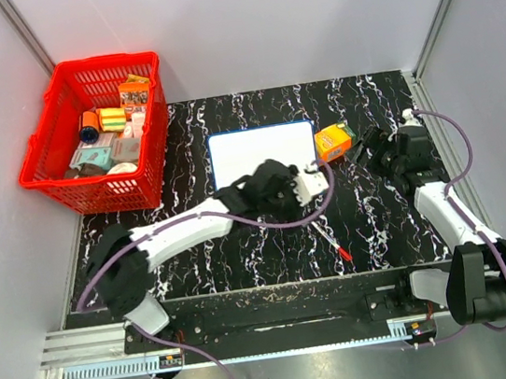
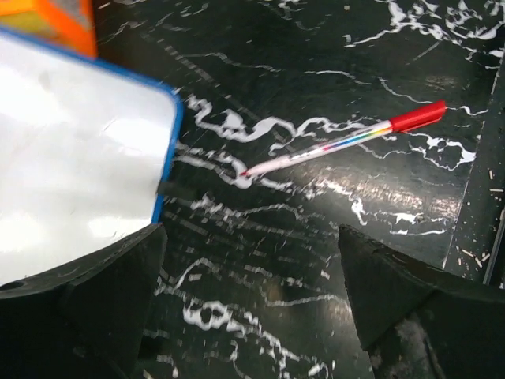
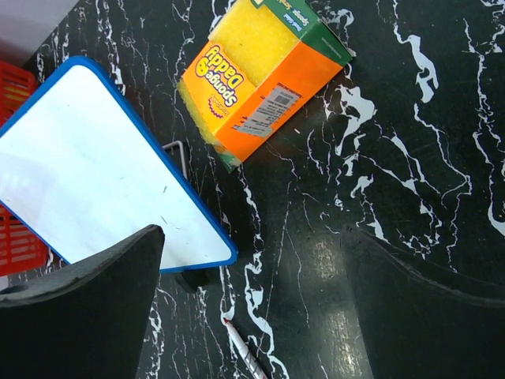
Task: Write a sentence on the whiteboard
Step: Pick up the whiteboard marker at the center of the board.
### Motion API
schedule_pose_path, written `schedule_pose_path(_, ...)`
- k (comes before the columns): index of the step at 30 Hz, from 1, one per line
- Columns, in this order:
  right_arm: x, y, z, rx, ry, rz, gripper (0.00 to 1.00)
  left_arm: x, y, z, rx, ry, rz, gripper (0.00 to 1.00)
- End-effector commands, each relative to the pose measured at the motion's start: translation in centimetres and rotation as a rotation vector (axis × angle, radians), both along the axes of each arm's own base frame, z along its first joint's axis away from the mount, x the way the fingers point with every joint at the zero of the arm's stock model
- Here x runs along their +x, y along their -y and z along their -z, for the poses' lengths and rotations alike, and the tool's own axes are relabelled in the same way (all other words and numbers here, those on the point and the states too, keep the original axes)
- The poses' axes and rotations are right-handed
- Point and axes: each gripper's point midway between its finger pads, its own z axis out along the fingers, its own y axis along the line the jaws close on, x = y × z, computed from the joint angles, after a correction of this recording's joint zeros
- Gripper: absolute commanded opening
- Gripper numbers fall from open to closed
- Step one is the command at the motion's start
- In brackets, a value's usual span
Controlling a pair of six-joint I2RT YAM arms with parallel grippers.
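Observation:
My left gripper next moves back down onto the marker's white body (image 1: 334, 244) (image 2: 369, 135) beside its red cap, as it lies below and right in the top view.
The whiteboard (image 1: 262, 153) lies flat at the back middle of the black marble table, blue-framed. It also shows in the left wrist view (image 2: 71, 150) and the right wrist view (image 3: 95, 166). No sentence shows on it, only faint specks. A white marker (image 1: 331, 240) with a red cap lies on the table in front of the board's right corner, uncapped tip toward the board (image 2: 339, 146) (image 3: 245, 357). My left gripper (image 1: 315, 185) (image 2: 251, 237) is open and empty above the table beside that corner. My right gripper (image 1: 362, 149) (image 3: 252, 237) is open and empty near the orange box.
An orange and green sponge box (image 1: 334, 140) (image 3: 260, 79) lies just right of the board. A red basket (image 1: 53, 119) with several small items stands at the back left, on the table's corner. Grey walls close in the sides and back.

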Motion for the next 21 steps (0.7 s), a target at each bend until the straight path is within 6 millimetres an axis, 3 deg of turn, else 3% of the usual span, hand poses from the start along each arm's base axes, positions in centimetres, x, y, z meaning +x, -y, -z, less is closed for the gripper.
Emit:
schedule_pose_path(1, 0.5, 0.5, -0.4, -0.038, 0.035, 0.007, 1.00, -2.1, 4.1, 0.4, 0.035, 0.030, 0.222, 0.94)
schedule_pose_path(5, 0.4, 0.6, -0.1, -0.041, 0.029, 0.013, 1.00, -4.3, 6.6, 0.9, 0.031, 0.033, 0.344, 0.94)
schedule_pose_path(12, 0.3, 0.9, 0.0, -0.050, 0.027, 0.027, 1.00, -7.1, 8.5, 5.0, 0.066, 0.034, 0.535, 0.86)
schedule_pose_path(14, 0.2, 0.9, 0.1, -0.051, 0.025, 0.030, 1.00, -7.0, 9.3, 5.0, 0.048, 0.052, 0.544, 0.85)
schedule_pose_path(21, 0.2, 0.9, 0.3, -0.051, 0.024, 0.030, 1.00, -5.7, 10.9, 8.4, 0.099, 0.075, 0.555, 0.76)
